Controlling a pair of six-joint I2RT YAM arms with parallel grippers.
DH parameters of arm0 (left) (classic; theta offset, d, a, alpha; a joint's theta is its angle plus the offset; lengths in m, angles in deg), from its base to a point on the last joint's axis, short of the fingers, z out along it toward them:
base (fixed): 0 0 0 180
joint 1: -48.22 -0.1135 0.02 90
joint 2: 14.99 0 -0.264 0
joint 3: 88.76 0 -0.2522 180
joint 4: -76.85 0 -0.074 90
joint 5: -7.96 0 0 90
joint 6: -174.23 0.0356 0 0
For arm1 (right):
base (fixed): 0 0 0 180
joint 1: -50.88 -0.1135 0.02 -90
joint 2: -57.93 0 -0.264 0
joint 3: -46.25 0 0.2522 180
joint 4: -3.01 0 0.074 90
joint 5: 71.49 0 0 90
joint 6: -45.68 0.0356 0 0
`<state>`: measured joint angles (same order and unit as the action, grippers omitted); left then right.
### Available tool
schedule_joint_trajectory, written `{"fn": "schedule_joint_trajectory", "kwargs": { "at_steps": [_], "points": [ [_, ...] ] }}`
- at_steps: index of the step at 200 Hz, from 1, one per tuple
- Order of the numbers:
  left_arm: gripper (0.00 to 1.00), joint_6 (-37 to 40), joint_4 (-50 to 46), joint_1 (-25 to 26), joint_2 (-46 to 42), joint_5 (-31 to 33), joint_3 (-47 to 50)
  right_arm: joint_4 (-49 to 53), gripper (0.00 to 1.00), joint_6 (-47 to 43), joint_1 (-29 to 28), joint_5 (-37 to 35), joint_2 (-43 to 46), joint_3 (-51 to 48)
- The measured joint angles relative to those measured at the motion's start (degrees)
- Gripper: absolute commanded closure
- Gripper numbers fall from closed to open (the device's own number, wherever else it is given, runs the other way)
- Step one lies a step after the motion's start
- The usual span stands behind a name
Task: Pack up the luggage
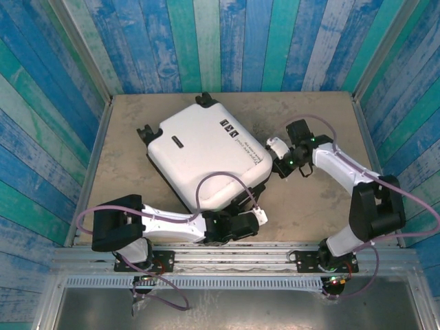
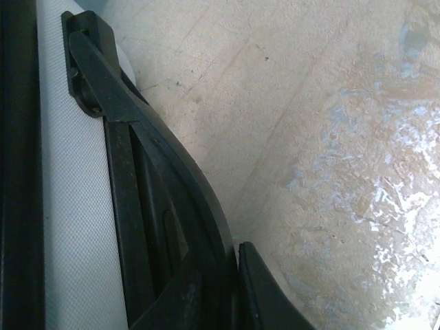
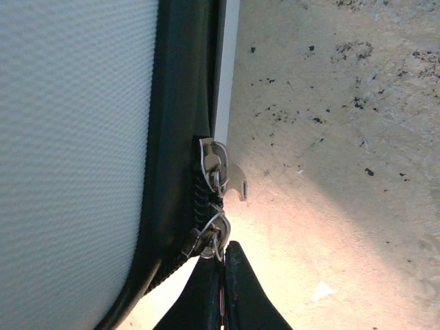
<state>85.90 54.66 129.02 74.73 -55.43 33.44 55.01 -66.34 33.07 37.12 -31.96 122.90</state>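
Note:
The robot's left gripper should move back a little toward the metal bar, then open to let go of the luggage's curved black handle (image 2: 148,148).
The luggage (image 1: 199,148), a white hard-shell suitcase, lies closed and flat in the middle of the table. My left gripper (image 1: 247,218) is at its near corner. In the left wrist view the left gripper (image 2: 220,265) is shut on the curved black handle (image 2: 148,148) beside the white shell (image 2: 72,206). My right gripper (image 1: 276,165) is at the suitcase's right side. In the right wrist view the right gripper (image 3: 222,258) is shut on the metal pull of the lower zipper slider (image 3: 210,237). A second slider (image 3: 216,163) sits just above it, its pull tab hanging free.
The beige tabletop (image 1: 316,206) is bare to the right of the suitcase and along the far edge. Blue painted plank walls (image 1: 227,41) close in the table on three sides. A metal rail (image 1: 240,258) carries both arm bases at the near edge.

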Motion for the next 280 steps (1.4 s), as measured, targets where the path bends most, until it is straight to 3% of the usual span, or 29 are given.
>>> {"fn": "schedule_joint_trajectory", "kwargs": {
  "at_steps": [82, 125, 147, 155, 164, 184, 191, 202, 233, 239, 243, 280],
  "points": [
    [1.0, 5.38, -0.35, 0.39, 0.94, 2.08, -0.66, 6.73, 1.0, -5.07, 0.87, 1.55, -6.62, 7.39],
    [1.0, 7.82, 3.21, 1.66, 0.87, 3.04, 0.85, 5.09, 0.98, -1.05, 5.01, 10.73, -5.86, 4.15],
    [1.0, 8.87, 4.02, 2.05, 0.83, 3.23, 1.29, 3.96, 0.95, -1.16, 5.4, 11.39, -4.96, 2.84],
    [1.0, 9.2, 4.15, 2.14, 0.83, 3.32, 1.36, 3.85, 0.9, -1.33, 5.4, 11.28, -4.96, 2.84],
    [1.0, 9.55, 4.11, 2.21, 0.83, 3.34, 1.36, 3.58, 0.76, -1.18, 5.4, 10.64, -4.96, 2.86],
    [1.0, 10.56, 3.65, 2.84, 0.79, 3.74, 1.55, 0.81, 0.6, -0.72, 5.77, 6.12, -4.96, 3.45],
    [0.94, 10.8, 2.84, 3.74, 0.22, 3.76, 1.9, -2.86, 0.53, 0.22, 6.43, 3.3, -5.05, 4.61],
    [0.7, 11.23, 2.1, 5.68, -1.03, 3.48, 2.75, -8.09, 0.49, 1.97, 7.98, -0.33, -5.31, 7.28],
    [0.31, 14.67, 2.29, 10.97, -3.58, 2.93, 5.42, -13.51, 0.46, 8.68, 10.29, -6.43, -3.45, 12.07],
    [0.27, 14.8, 2.49, 11.56, -3.69, 3.13, 5.77, -13.49, 0.46, 10.05, 10.34, -6.86, -2.95, 12.17],
    [0.16, 14.56, 2.58, 11.78, -3.72, 3.17, 5.92, -13.33, 0.46, 11.06, 10.43, -6.97, -2.58, 12.15],
    [0.12, 13.84, 3.5, 10.27, -3.82, 5.97, 6.23, -12.35, 0.44, 20.41, 11.56, -5.01, 1.2, 7.89]
  ]
}}
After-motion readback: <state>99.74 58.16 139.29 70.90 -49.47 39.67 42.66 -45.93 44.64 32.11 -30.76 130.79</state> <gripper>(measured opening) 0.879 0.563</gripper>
